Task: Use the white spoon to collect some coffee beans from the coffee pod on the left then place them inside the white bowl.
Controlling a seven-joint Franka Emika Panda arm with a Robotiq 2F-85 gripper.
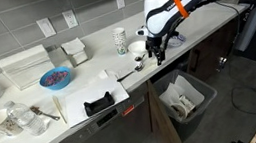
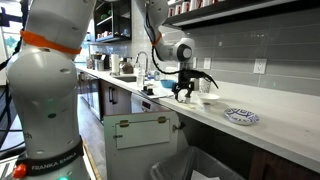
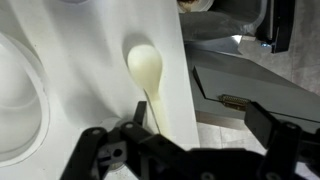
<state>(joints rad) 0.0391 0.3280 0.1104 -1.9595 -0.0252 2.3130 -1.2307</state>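
Observation:
My gripper has the finger nearer the white bowl close to the thin handle (image 3: 158, 113), so it needs to shift toward the bowl and then go down around the handle.
The white spoon (image 3: 146, 68) lies flat on the white counter in the wrist view, its oval head pointing away and its thin handle running down under my gripper. My gripper (image 3: 190, 142) is open and hovers just above the handle, one finger on each side, touching nothing. The white bowl (image 3: 14, 100) sits at the left edge of the wrist view, close beside the spoon; it also shows in an exterior view (image 1: 137, 48) next to my gripper (image 1: 156, 53). I can make out a small coffee pod in front of the white bowl in both exterior views. My gripper also shows over the counter in an exterior view (image 2: 185, 92).
A tall patterned cup (image 1: 120, 39) stands behind the bowl. A blue bowl with reddish contents (image 1: 55, 79) shows in both exterior views (image 2: 241, 116). A black holder (image 1: 99, 103) sits at the counter's front edge. An open bin (image 1: 185, 96) stands below, right of the spoon.

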